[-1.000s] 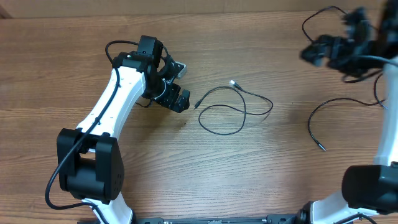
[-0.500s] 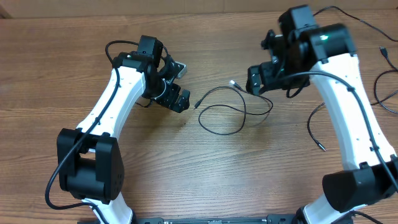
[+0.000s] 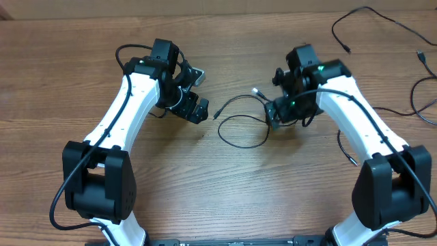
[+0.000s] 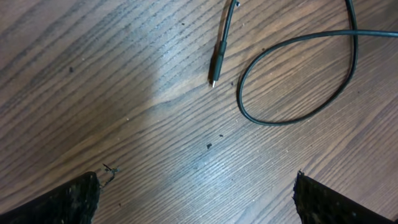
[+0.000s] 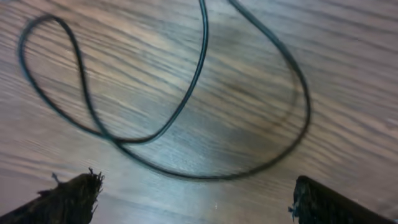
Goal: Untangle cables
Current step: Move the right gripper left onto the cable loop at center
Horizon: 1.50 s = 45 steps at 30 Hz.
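Next, my right gripper goes down and to the left in the overhead view, onto the part of the cable's loop beside the crossing, because the cable overlaps itself there.
A thin black cable lies looped on the wooden table between my two grippers, with a white plug end and a dark plug end. My left gripper is open and empty just left of the dark plug. In the left wrist view the gripper is low over bare wood, with the plug and a loop ahead of it. My right gripper is open at the loop's right side. In the right wrist view the gripper hovers over the cable, which runs just ahead of the fingertips.
More black cables lie apart from this one: one beside the right arm, one at the back right, one at the right edge. The table is brown wood.
My right arm has swung in from the far back right to the looped cable in the middle. The left arm and the cable have not moved.
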{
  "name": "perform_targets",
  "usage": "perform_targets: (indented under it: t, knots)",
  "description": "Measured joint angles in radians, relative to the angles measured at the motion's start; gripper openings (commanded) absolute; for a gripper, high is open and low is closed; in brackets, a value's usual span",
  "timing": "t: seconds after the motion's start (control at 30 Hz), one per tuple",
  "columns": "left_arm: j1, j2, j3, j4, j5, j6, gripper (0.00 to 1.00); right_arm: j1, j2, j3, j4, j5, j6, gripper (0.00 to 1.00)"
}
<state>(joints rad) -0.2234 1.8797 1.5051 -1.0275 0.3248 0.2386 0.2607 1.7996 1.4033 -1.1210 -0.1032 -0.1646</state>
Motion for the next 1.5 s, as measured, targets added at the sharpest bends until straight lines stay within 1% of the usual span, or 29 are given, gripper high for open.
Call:
perform_targets:
  t: [0.2, 0.37, 0.4, 0.47, 0.53, 0.67, 0.83, 1.03, 1.27, 1.3, 1.33, 1.5]
  knots:
    - [0.000, 0.000, 0.000, 0.000, 0.000, 0.000, 1.00, 0.019, 0.000, -0.121, 0.154, -0.003, -0.076, 1.00]
    - [0.000, 0.000, 0.000, 0.000, 0.000, 0.000, 0.99, 0.023, 0.000, -0.143, 0.232, -0.004, -0.122, 0.98]
    - [0.000, 0.000, 0.000, 0.000, 0.000, 0.000, 1.00, 0.023, 0.000, -0.143, 0.245, -0.005, -0.135, 0.97]
    - [0.000, 0.000, 0.000, 0.000, 0.000, 0.000, 1.00, 0.023, 0.000, -0.143, 0.268, -0.004, -0.166, 0.92]
    - [0.000, 0.000, 0.000, 0.000, 0.000, 0.000, 0.99, 0.023, 0.000, -0.143, 0.290, -0.005, -0.211, 0.90]
    - [0.000, 0.000, 0.000, 0.000, 0.000, 0.000, 0.99, 0.023, 0.000, -0.143, 0.311, -0.005, -0.290, 0.90]
    - [0.000, 0.000, 0.000, 0.000, 0.000, 0.000, 1.00, 0.024, 0.000, -0.145, 0.305, -0.010, -0.367, 0.86]
    - [0.000, 0.000, 0.000, 0.000, 0.000, 0.000, 0.99, 0.039, 0.000, -0.177, 0.331, -0.050, -0.410, 0.83]
    - [0.000, 0.000, 0.000, 0.000, 0.000, 0.000, 1.00, 0.101, 0.000, -0.217, 0.371, -0.074, -0.427, 0.82]
    - [0.000, 0.000, 0.000, 0.000, 0.000, 0.000, 0.99, 0.112, 0.000, -0.217, 0.381, -0.074, -0.430, 0.79]
    - [0.000, 0.000, 0.000, 0.000, 0.000, 0.000, 0.99, 0.124, 0.000, -0.217, 0.391, -0.076, -0.431, 0.74]
    - [0.000, 0.000, 0.000, 0.000, 0.000, 0.000, 1.00, 0.174, 0.000, -0.217, 0.424, -0.079, -0.434, 0.60]
